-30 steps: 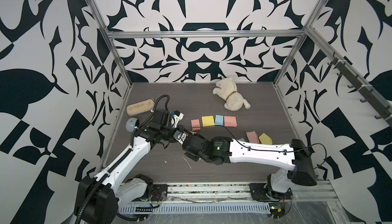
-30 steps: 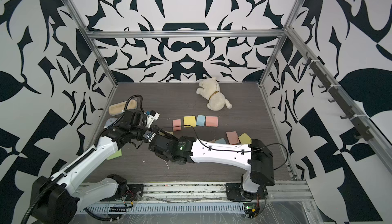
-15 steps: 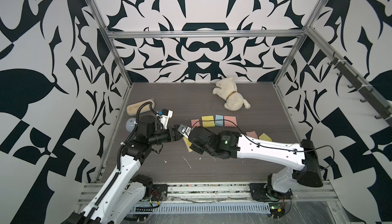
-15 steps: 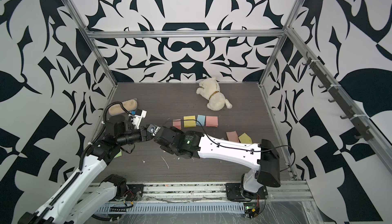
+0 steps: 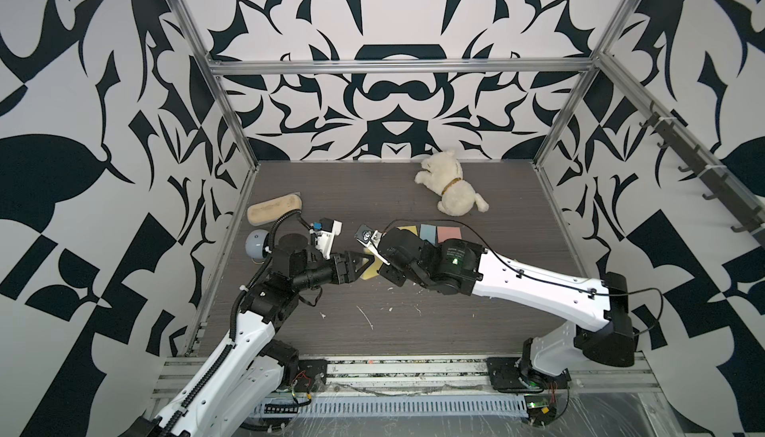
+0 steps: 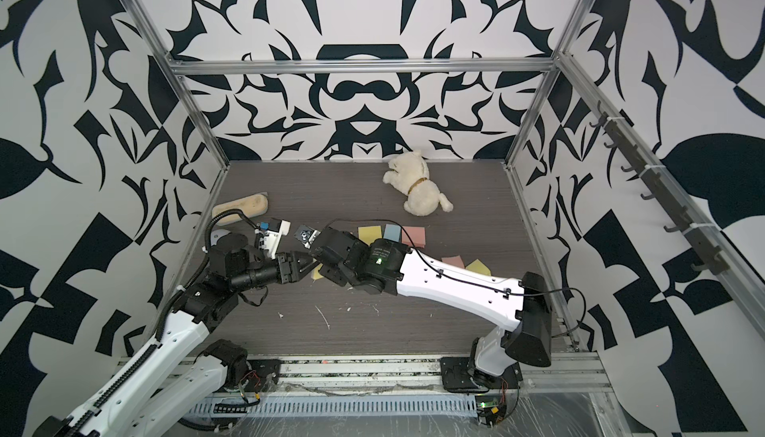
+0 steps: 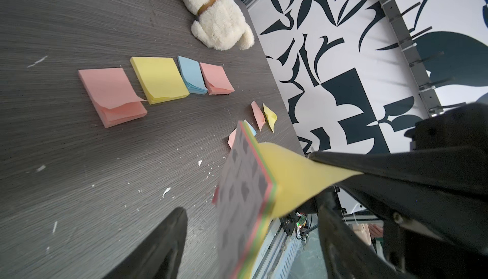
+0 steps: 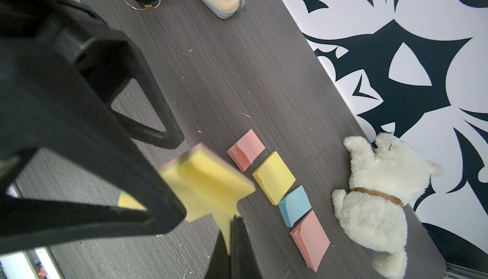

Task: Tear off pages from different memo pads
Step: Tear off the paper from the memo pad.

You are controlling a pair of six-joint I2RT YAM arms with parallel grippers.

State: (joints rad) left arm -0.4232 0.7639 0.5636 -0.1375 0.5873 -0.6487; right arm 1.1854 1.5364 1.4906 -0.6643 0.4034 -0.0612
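My right gripper will next pull away from the multicoloured pad and go down beside the loose pages to release the loose end of the yellow page, because torn pages are already gathering there.
A multicoloured memo pad (image 7: 245,185) with a yellow top hangs tilted above the table. Its top yellow page (image 7: 295,177) is peeled away, and my right gripper (image 8: 233,222) is shut on the free end of that page (image 8: 211,190). My left gripper (image 7: 250,211) stands open, one finger on each side of the pad (image 8: 203,166) and clear of it. In both top views the two grippers (image 5: 357,266) (image 6: 325,267) meet left of centre. Pink (image 7: 111,95), yellow (image 7: 158,79), blue (image 7: 191,75) and pink (image 7: 216,78) memo pads lie in a row. Loose pages (image 7: 257,115) (image 6: 476,266) lie to their right.
A white plush dog (image 5: 451,190) lies at the back. A wooden brush (image 5: 273,209) and a grey ball (image 5: 256,244) sit by the left wall. Paper scraps (image 5: 366,317) dot the front of the table.
My left gripper has opened and let go of the pad, and the left arm has drawn back. The right gripper has stayed shut on the yellow page and shifted toward the back.
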